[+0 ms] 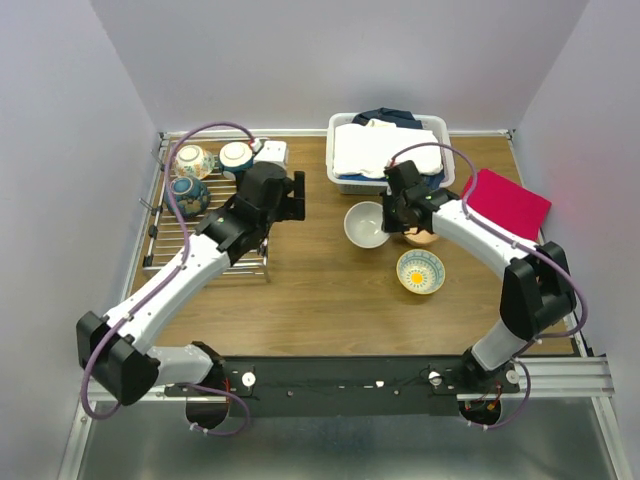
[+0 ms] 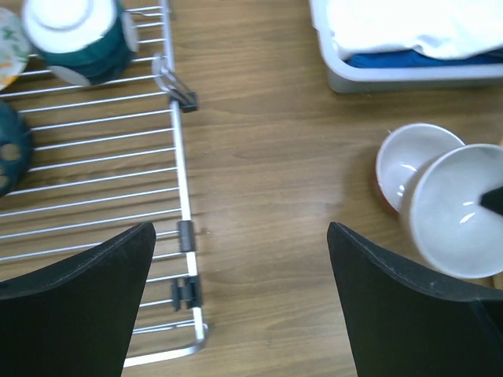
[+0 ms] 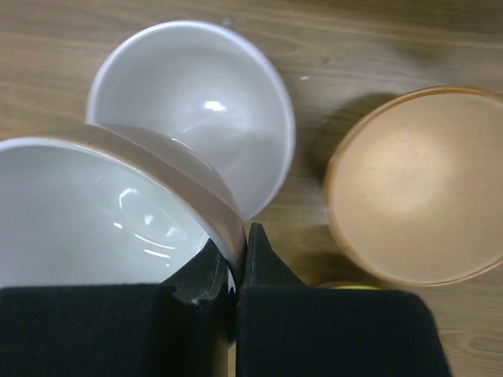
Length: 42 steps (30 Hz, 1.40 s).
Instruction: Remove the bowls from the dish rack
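Observation:
I will move my right gripper outward toward the laundry basket next, then down to let go of its bowl inside the other white bowl (image 3: 206,102), because that one is open and empty.
The silver wire dish rack (image 1: 166,240) lies at the left and holds a floral cream bowl (image 1: 195,160), a white-and-teal bowl (image 1: 237,157) and a dark blue bowl (image 1: 188,195). My left gripper (image 1: 293,196) is open and empty, above the table just right of the rack's rim (image 2: 178,157). My right gripper (image 3: 240,236) is shut on the rim of a white bowl with a tan outside (image 3: 102,220), held tilted over another white bowl (image 3: 204,94) on the table. A tan bowl (image 3: 416,181) sits right of them. A yellow-centred patterned bowl (image 1: 420,271) stands nearer.
A white plastic laundry basket (image 1: 342,178) with folded cloths stands at the back centre, close behind the right gripper. A red cloth (image 1: 505,203) lies at the right. Bare wood table (image 1: 320,290) lies between the arms.

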Available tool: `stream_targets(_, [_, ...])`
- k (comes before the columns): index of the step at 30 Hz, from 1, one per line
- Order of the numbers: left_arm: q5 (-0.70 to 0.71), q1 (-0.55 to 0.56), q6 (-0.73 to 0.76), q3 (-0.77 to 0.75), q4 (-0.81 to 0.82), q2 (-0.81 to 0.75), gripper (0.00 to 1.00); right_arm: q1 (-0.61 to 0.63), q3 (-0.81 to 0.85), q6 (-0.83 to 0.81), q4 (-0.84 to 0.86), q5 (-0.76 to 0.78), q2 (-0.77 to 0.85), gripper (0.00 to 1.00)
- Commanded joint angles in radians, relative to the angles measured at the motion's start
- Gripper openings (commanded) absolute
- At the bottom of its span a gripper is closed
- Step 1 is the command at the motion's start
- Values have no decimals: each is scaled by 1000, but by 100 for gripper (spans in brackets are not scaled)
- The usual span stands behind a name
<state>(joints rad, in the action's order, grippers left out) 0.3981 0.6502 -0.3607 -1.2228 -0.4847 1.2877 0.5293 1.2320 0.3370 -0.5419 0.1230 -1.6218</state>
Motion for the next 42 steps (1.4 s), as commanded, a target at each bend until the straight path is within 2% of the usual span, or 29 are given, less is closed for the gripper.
stream_targets(1, [44, -93, 28, 83, 6, -112, 99, -80, 57, -21, 34, -19, -39, 1])
stream_targets(9, [54, -190, 54, 187, -25, -226, 99, -94, 144, -24, 16, -28, -156, 1])
stream_targets(22, [41, -218, 74, 224, -20, -271, 99, -134, 287, -27, -79, -8, -197, 1])
stream_targets(32, [16, -228, 88, 246, -14, -274, 99, -138, 293, -30, -66, -6, -266, 1])
stream_targets(42, [2, -235, 106, 249, -22, -274, 99, -137, 317, -66, -133, -98, -331, 1])
